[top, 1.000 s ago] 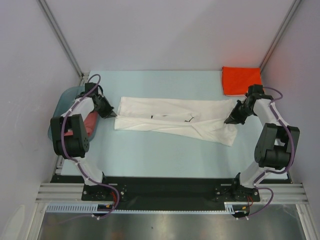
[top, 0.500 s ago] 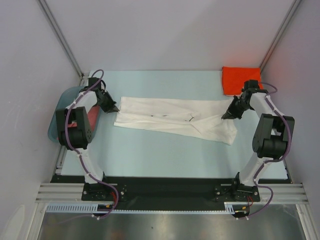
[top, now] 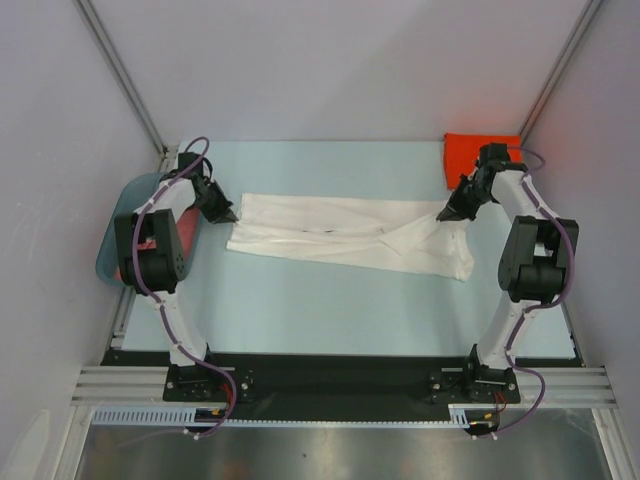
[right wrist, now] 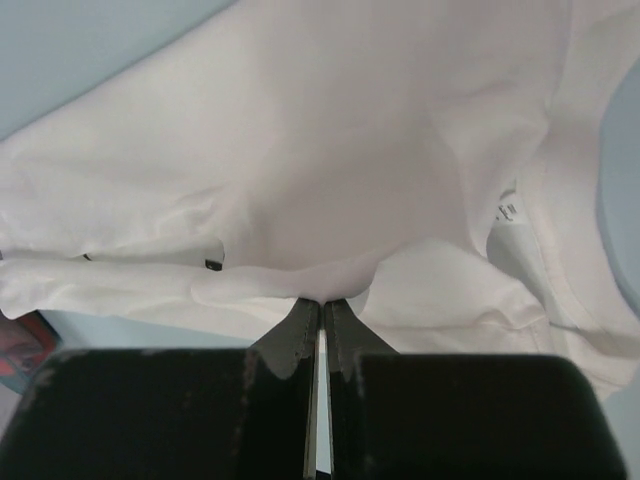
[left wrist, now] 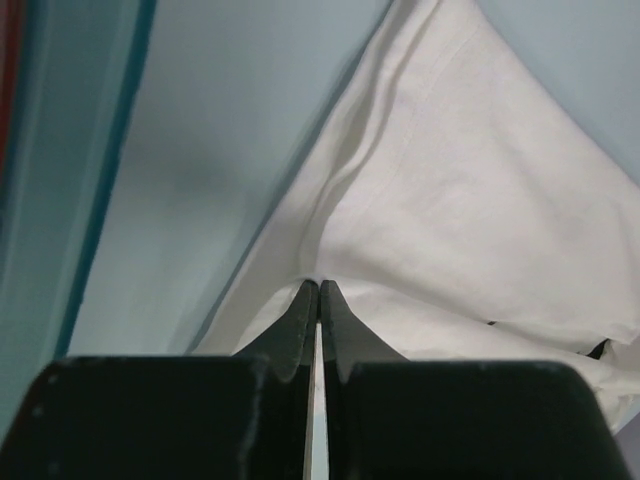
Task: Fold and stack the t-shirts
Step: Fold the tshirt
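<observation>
Next, my right gripper eases a little outward toward that edge and opens, since the pinched fold still lies short of the white t-shirt's far edge.
A large white t-shirt (top: 345, 232) lies as a long folded band across the middle of the table, with small black prints (right wrist: 212, 265) showing. My left gripper (top: 229, 217) is shut on the band's left end (left wrist: 400, 230), the cloth pinched at its tips. At the right end my right gripper (top: 444, 214) is shut on the white t-shirt (right wrist: 330, 170), lifting its edge a little. A folded orange-red t-shirt (top: 470, 158) sits at the back right corner, partly behind my right arm. Another red t-shirt (top: 150, 243) shows inside the basin, mostly hidden by my left arm.
A blue-grey basin (top: 108, 255) stands off the table's left edge; its rim (left wrist: 95, 190) runs close beside my left gripper. Grey walls close in on both sides. Bare pale-blue table (top: 330, 310) lies between the white shirt and the arm bases.
Both grippers have carried their ends of the white shirt toward the far side. The right end has folded back, and the band now looks slightly narrower and smoother.
</observation>
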{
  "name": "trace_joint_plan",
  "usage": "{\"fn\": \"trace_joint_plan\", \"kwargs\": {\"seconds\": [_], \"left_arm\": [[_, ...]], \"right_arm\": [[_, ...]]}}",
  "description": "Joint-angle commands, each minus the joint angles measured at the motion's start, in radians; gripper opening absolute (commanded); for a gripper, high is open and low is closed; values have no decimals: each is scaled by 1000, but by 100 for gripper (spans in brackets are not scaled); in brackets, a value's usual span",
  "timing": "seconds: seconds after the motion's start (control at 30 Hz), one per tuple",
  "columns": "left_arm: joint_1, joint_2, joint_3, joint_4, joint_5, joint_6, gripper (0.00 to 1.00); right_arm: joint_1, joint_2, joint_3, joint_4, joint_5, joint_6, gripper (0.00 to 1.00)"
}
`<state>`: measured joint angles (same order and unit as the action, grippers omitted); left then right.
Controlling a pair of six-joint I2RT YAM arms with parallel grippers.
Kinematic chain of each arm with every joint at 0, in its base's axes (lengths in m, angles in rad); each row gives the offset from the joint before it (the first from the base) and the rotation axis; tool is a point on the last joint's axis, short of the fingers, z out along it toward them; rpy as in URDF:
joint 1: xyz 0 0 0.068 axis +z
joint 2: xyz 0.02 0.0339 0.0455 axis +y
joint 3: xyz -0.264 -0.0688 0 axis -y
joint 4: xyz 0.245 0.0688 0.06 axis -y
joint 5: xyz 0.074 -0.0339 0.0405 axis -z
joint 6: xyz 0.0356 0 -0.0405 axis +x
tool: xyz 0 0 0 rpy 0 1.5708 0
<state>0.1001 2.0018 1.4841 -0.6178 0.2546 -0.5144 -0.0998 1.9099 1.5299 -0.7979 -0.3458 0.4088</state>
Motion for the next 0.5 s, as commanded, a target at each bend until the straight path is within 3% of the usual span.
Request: {"fn": "trace_joint_plan", "kwargs": {"seconds": [0.0,0.47], "left_arm": [[-2,14,65,-8,-28,30,4],[-2,54,104,-22,-43,45,9]], "right_arm": [[11,32,88,-9,18,10,0],[18,172,245,-47,25,-1,0]]}}
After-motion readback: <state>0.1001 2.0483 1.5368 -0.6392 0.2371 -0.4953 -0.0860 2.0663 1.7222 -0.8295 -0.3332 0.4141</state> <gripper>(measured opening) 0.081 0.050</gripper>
